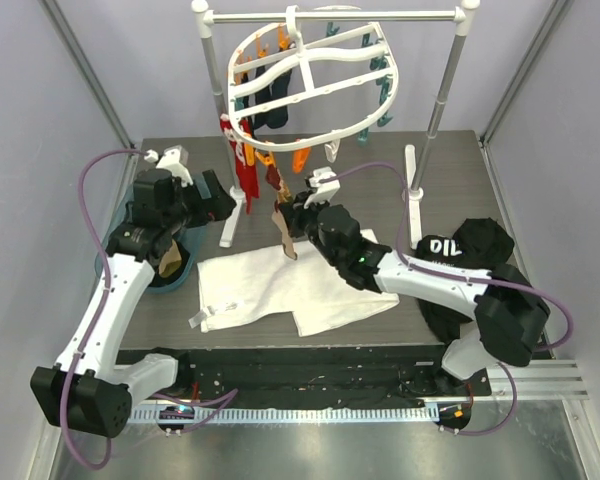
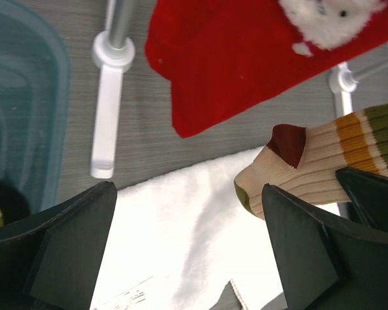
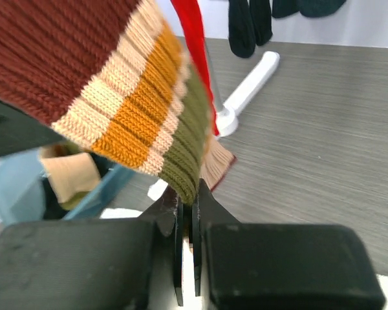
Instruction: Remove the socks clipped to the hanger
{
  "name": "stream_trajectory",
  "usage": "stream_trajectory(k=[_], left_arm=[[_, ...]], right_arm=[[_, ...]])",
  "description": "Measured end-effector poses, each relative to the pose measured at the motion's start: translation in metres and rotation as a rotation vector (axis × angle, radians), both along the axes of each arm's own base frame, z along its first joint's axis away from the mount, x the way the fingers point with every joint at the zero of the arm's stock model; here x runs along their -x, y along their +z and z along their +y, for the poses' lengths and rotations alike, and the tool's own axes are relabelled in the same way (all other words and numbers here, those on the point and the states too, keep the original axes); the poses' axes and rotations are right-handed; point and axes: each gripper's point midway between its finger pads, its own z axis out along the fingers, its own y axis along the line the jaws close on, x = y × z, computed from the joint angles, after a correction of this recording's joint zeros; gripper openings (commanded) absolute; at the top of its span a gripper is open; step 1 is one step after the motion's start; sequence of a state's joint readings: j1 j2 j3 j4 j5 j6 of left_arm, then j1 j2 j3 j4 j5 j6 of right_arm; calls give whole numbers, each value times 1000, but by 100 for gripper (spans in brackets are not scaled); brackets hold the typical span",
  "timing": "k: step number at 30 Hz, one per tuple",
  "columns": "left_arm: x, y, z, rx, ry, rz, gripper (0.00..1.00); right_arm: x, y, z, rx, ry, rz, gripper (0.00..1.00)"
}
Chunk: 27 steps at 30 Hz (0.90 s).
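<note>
The free end of the sock receives my left gripper next, which moves back and toward my right gripper, onto the tan sock's foot (image 1: 284, 234) (image 2: 275, 170) beside the maroon patch, past the right gripper.
The white oval hanger (image 1: 310, 75) hangs from the rail, with clips round its rim. Dark socks (image 1: 265, 105) and a red sock (image 1: 245, 165) are clipped at its left side. A tan sock with orange, olive and maroon stripes (image 1: 283, 225) hangs below the front rim. My right gripper (image 1: 292, 208) is shut on that sock's olive band (image 3: 187, 161), jaws nearly touching (image 3: 187, 200). My left gripper (image 2: 187, 194) stands open above the white cloth, empty, with the striped sock's toe (image 2: 297, 168) beside its right finger and the red sock (image 2: 246, 58) just beyond.
A teal bin (image 1: 170, 270) at the left holds a tan sock (image 3: 68, 177). A large white cloth (image 1: 280, 285) lies on the table's middle. A black garment with white lettering (image 1: 470, 250) sits at the right. The grey rail (image 1: 330, 17) stands on white feet (image 2: 107, 110).
</note>
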<state>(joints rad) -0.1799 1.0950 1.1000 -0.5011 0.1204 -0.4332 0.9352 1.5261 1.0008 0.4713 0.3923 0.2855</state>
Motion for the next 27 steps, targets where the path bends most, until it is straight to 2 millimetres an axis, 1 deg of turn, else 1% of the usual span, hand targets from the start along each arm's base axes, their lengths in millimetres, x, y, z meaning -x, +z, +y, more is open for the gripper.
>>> stream_trajectory(k=[3,4,7,10,11,14,17,23,27], left_arm=[[3,6,-17,35,-76,-24,100],[6,7,-24,44,-109,-31,100],[20,14,-47,55,-210,-53,100],[36,27,-66,72,-294,-93,100],[43,33,-73,84,-325,-119,100],[61,42,-79,114,-370,-166,100],[74,42,-83,153,-395,-184,100],[83,29,-98,187,-438,-148,100],[87,30,-108,201,-468,-150,100]], right_arm=[[12,21,-6,-53,24,13,1],[16,32,-8,-82,35,12,1],[31,63,-13,-174,75,5,1],[43,82,-14,-246,119,14,1],[46,85,-13,-265,136,24,1],[54,88,-8,-306,173,59,1],[61,87,-2,-340,202,91,1],[73,89,6,-391,246,130,1],[78,95,6,-427,257,135,1]])
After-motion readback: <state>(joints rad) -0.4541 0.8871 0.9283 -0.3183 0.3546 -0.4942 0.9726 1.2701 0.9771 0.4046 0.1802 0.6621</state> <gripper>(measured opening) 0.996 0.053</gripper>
